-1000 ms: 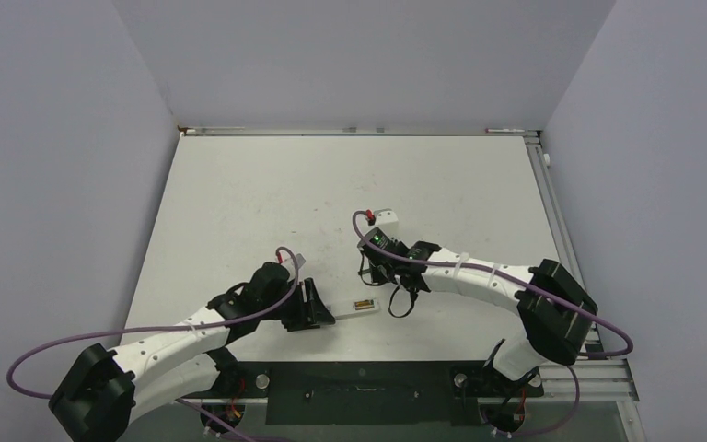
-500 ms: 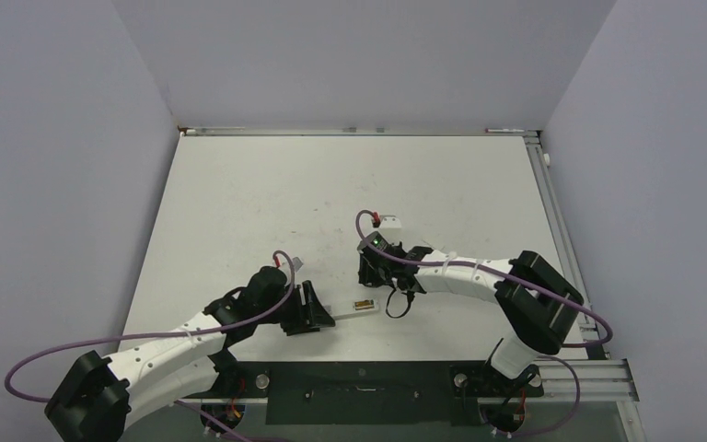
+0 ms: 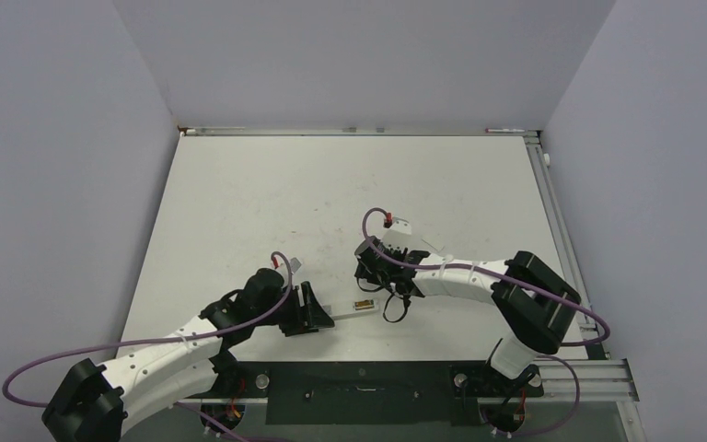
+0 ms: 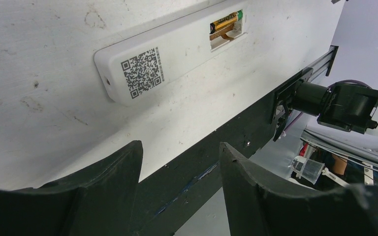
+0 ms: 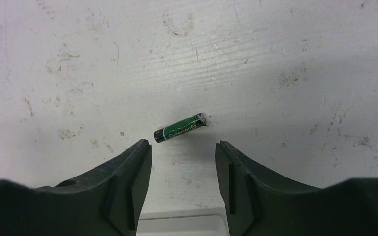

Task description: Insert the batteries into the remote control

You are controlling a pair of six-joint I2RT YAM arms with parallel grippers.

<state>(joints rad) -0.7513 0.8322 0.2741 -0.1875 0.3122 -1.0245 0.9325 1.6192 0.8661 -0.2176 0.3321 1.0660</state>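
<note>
The right gripper goes down and outward next and turns to close across the dark green battery's middle (image 5: 181, 128). That battery lies slantwise, below and outward of the gripper's fingers.
The white remote control (image 4: 142, 73) lies back up on the table, its QR label showing. The yellow-gold battery (image 4: 225, 20) sits in the open compartment; in the top view it (image 3: 363, 305) shows inside the remote (image 3: 342, 310). My left gripper (image 4: 179, 147) is open and empty, just short of the remote's near end; in the top view it (image 3: 318, 308) is left of the remote. The dark green battery (image 5: 181, 128) lies loose on the table. My right gripper (image 5: 183, 145) is open and empty, its fingertips just short of that battery. The remote's edge (image 5: 182, 223) shows below the jaws.
The white table (image 3: 239, 203) is scuffed and bare around the work spot. A black mounting strip (image 3: 359, 387) and the arm bases run along the near edge. Grey walls close in the left, back and right sides.
My right arm has shifted slightly left and its wrist has turned a little above the spot behind the remote. The left arm and the remote have barely moved.
</note>
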